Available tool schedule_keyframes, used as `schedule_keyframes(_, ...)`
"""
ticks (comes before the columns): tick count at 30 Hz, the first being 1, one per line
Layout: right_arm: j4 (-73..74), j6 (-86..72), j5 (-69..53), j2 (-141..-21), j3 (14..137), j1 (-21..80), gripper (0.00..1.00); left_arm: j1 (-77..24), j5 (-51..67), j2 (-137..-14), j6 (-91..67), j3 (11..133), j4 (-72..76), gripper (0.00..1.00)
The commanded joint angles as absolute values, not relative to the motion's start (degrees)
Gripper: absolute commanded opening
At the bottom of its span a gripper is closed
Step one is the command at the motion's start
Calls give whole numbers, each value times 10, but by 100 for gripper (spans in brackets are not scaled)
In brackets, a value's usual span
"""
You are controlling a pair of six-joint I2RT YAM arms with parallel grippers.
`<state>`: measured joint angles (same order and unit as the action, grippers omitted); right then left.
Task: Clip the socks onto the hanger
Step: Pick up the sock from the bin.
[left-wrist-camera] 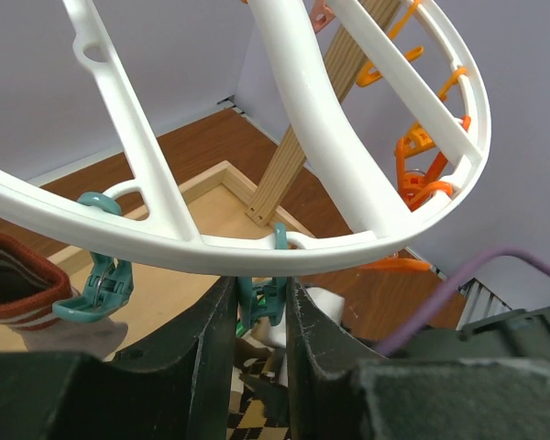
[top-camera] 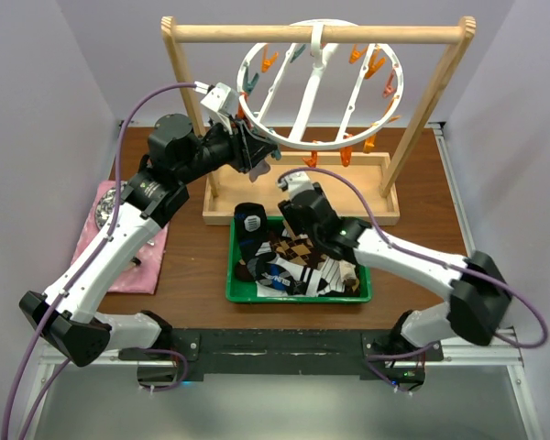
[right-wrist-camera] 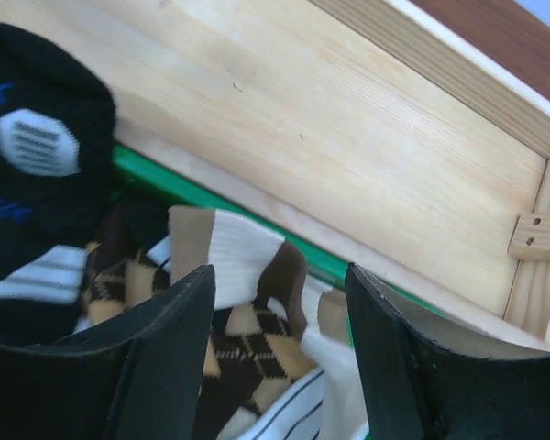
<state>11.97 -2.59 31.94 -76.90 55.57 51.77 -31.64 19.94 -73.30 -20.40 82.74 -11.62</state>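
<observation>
The beige sock cuff lies uncovered beside the tray's far rim. Next, my right gripper lowers, fingers open, onto the cuff's edge by the tray's rim and closes.
The white ring hanger (top-camera: 304,101) hangs by its hook from a wooden bar. My left gripper (top-camera: 252,151) is at the ring's near-left rim (left-wrist-camera: 165,234), shut on a teal peg (left-wrist-camera: 259,302) that dangles under it. A second teal peg (left-wrist-camera: 96,284) to the left appears to pinch a sock with a rust-red cuff (left-wrist-camera: 9,284). The other socks (top-camera: 293,261) lie heaped in a green tray (top-camera: 298,297). My right gripper (right-wrist-camera: 280,275) stands open just above the brown argyle sock (right-wrist-camera: 257,339), holding nothing. Beside it lie a black sock (right-wrist-camera: 37,137) and a striped one (right-wrist-camera: 293,403).
The light wooden frame (top-camera: 316,34) has its boxed base (top-camera: 367,197) right behind the tray. Orange pegs (left-wrist-camera: 422,174) hang along the ring's far side. A pink cloth (top-camera: 133,261) lies on the table's left under the left arm.
</observation>
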Motion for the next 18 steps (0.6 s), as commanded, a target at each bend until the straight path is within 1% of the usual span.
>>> schedule_keyframes(1, 55, 40, 298, -869, 616, 492, 61, -319, 211, -725, -207, 829, -112, 0)
schedule_keyframes(3, 32, 52, 261, -909, 632, 482, 60, -319, 211, -725, -207, 827, -112, 0)
schedule_keyframes(5, 19, 65, 188, -926, 639, 463, 58, -318, 211, -723, -207, 827, -112, 0)
schedule_keyframes(6, 16, 68, 171, -936, 642, 459, 57, -319, 211, -723, -205, 828, -114, 0)
schedule_keyframes(8, 14, 75, 134, -938, 642, 437, 55, -318, 211, -722, -203, 828, -114, 0)
schedule_keyframes(9, 11, 76, 94, -933, 637, 428, 52, -319, 211, -720, -202, 827, -113, 0)
schedule_keyframes(10, 12, 76, 71, -930, 635, 421, 51, -318, 212, -720, -202, 827, -113, 0)
schedule_keyframes(18, 35, 83, 12, -936, 630, 390, 49, -319, 214, -722, -202, 827, -110, 0)
